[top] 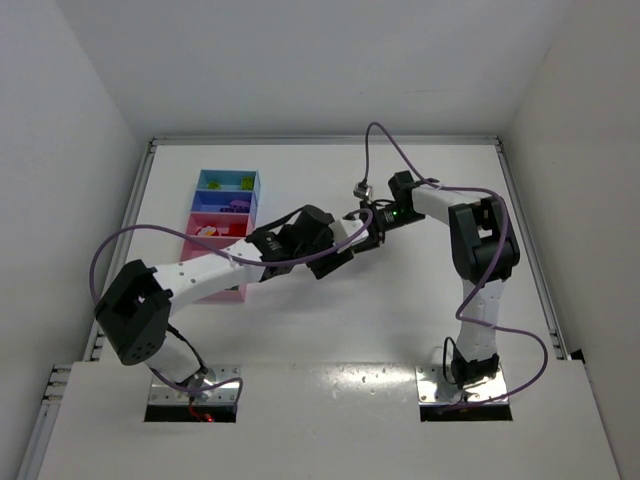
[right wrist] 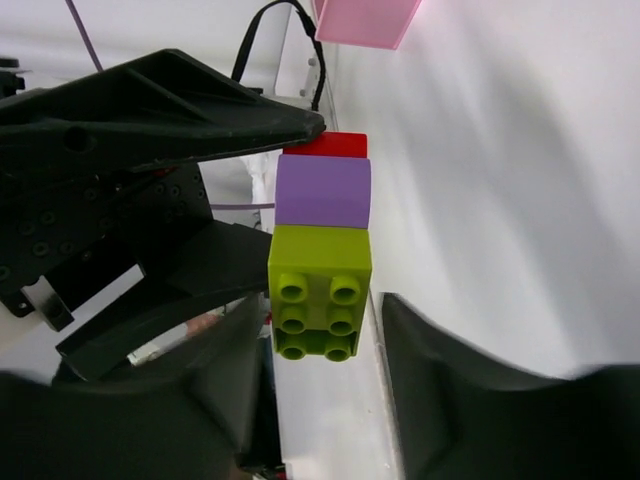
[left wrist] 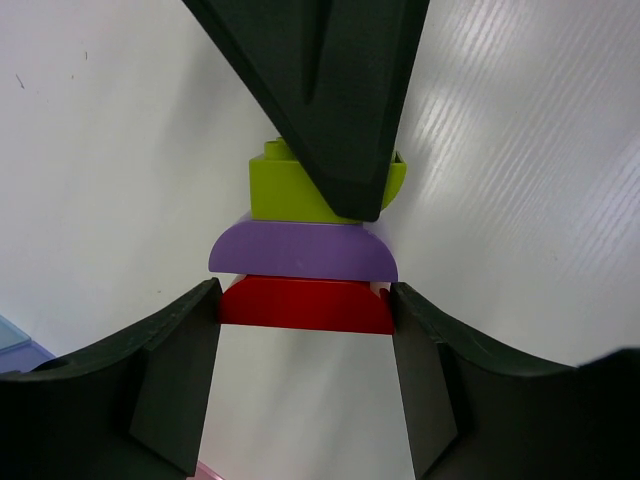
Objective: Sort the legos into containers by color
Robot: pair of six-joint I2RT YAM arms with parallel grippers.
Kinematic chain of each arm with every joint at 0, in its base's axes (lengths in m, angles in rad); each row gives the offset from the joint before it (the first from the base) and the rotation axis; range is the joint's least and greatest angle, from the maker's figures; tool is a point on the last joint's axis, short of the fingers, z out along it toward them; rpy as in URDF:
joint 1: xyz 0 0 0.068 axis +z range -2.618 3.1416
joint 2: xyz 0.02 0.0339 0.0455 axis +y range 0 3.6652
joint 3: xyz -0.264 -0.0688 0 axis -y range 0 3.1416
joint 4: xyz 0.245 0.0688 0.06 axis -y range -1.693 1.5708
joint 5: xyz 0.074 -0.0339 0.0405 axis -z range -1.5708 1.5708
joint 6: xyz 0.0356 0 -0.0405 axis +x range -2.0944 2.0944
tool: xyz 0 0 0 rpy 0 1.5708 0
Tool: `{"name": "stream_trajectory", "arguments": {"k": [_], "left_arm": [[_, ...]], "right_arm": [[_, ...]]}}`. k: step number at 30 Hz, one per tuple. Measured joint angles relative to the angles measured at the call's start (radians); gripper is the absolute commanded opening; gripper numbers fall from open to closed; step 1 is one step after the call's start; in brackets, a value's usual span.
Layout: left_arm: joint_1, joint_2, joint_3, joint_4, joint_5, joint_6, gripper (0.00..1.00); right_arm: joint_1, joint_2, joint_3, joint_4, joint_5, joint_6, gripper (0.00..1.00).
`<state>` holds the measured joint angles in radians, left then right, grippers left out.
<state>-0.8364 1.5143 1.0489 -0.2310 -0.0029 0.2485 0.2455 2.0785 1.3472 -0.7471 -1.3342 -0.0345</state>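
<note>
I need to move my left gripper to its left in the top view next, over the far pink compartment [top: 220,226], and let go of the red brick where the red ones are.
A stack of three legos, red [left wrist: 305,305], purple [left wrist: 300,250] and yellow-green [left wrist: 285,190], is held in the air. My left gripper [left wrist: 305,335] is shut on the red brick's ends. In the right wrist view the yellow-green brick [right wrist: 320,290] sits between the fingers of my right gripper [right wrist: 322,312], with a narrow gap showing on the right side. The purple brick [right wrist: 322,192] and the red brick [right wrist: 330,145] lie beyond it. From above, both grippers [top: 362,232] meet right of the containers [top: 226,192], and the stack is hidden there.
The tray row runs from the light blue tray [top: 228,176] through the darker blue one [top: 224,200] to the pink ones [top: 228,290], with small bricks in the far compartments. A pink tray corner [right wrist: 365,20] shows in the right wrist view. Purple cables loop over both arms.
</note>
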Motion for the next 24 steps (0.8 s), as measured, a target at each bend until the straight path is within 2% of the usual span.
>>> {"name": "stream_trajectory", "arguments": {"k": [1, 5, 7, 12, 16, 20, 24], "left_arm": [[0.000, 0.000, 0.002, 0.000, 0.001, 0.000, 0.26], [0.000, 0.000, 0.007, -0.005, -0.001, 0.000, 0.26], [0.000, 0.000, 0.007, -0.007, -0.002, 0.000, 0.26], [0.001, -0.016, -0.008, 0.021, -0.011, 0.000, 0.26], [0.003, -0.071, -0.069, 0.018, -0.011, -0.007, 0.26], [0.032, -0.100, -0.103, -0.009, -0.013, -0.007, 0.26], [0.116, -0.129, -0.097, -0.029, -0.012, -0.029, 0.26]], "right_arm": [[0.000, 0.000, 0.000, 0.004, 0.000, 0.001, 0.28], [0.003, 0.000, 0.002, 0.011, 0.004, 0.014, 0.06], [0.004, 0.000, 0.003, 0.012, 0.004, 0.014, 0.02], [-0.014, 0.005, 0.057, -0.029, 0.005, 0.008, 0.00], [-0.053, 0.009, 0.245, -0.040, 0.077, 0.014, 0.00], [-0.073, -0.029, 0.429, 0.051, 0.308, 0.066, 0.00], [-0.026, -0.036, 0.610, 0.109, 0.543, 0.075, 0.00]]}}
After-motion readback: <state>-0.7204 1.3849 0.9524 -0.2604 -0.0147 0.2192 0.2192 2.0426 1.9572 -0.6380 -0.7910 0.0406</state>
